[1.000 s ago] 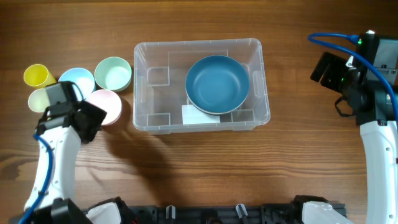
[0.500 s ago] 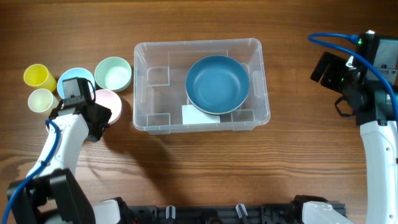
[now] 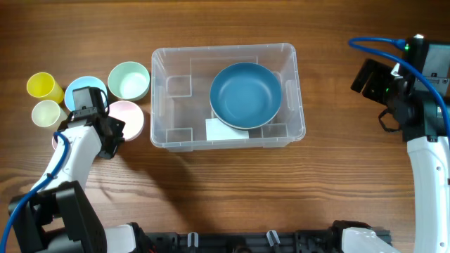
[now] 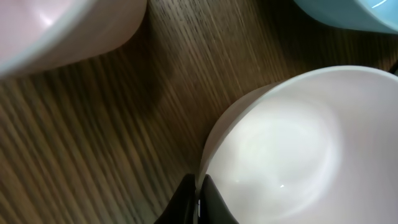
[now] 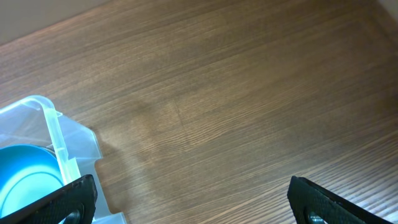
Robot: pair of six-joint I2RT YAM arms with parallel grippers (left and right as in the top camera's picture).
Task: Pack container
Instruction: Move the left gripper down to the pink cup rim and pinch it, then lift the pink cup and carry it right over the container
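Observation:
I will raise my left gripper, move it right in the overhead view and lower it to release the pink bowl (image 3: 130, 116) in the container's empty space beside the blue bowl.
The container (image 3: 299, 91) is a clear rectangular bin in the middle of the table, with a dark blue bowl (image 3: 246, 95) lying in its right half. To its left stands a pale pink bowl (image 3: 130, 116). My left gripper (image 3: 111, 132) is at that bowl's near-left edge. In the left wrist view the two fingers (image 4: 198, 200) are pinched together on the pink bowl's (image 4: 292, 149) rim. My right gripper (image 5: 199, 208) hangs wide open over bare wood to the right of the container's corner (image 5: 56, 124), holding nothing.
Left of the container sit a mint green bowl (image 3: 129, 81), a light blue bowl (image 3: 86, 90), a yellow cup (image 3: 42, 86) and a pale yellow-green cup (image 3: 46, 112). Another pink vessel (image 4: 50, 25) shows at the left wrist view's top left. The right arm (image 3: 415, 105) stands by the table's right edge.
My left arm swung in to the pink bowl and its jaws closed on the rim. The bowl shifted slightly right. The right arm has not moved.

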